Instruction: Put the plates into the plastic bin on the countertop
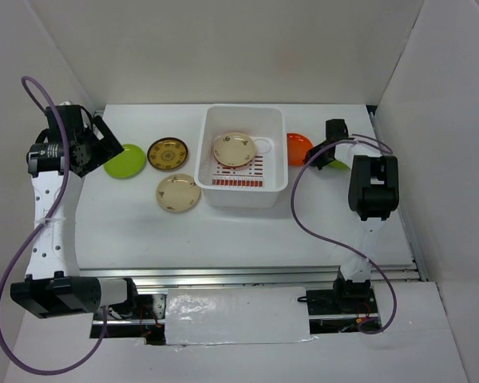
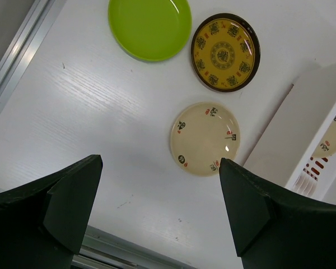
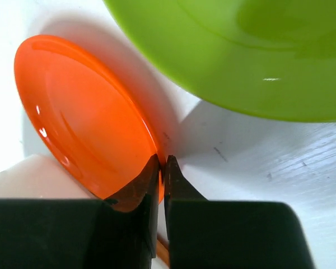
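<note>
The robot's right gripper needs to go up over the bin's side, then bring the orange plate (image 3: 84,117) down toward the cream plate inside.
The white plastic bin (image 1: 245,191) stands mid-countertop with one cream plate (image 1: 234,149) in it. My right gripper (image 1: 318,155) is shut on the rim of an orange plate (image 3: 84,117) (image 1: 298,148), tilted just right of the bin. A lime green plate (image 3: 241,50) lies just right of it. My left gripper (image 2: 159,207) is open and empty, high over the countertop's left. On the countertop left of the bin lie another lime green plate (image 2: 150,25), a brown-and-gold plate (image 2: 225,51) and a cream plate (image 2: 205,138). No black plate is in view.
White walls enclose the countertop (image 1: 247,231) at the back and both sides. A metal rail (image 1: 247,275) runs along the front edge. The bin's wall (image 2: 302,134) is close to the right of the cream plate.
</note>
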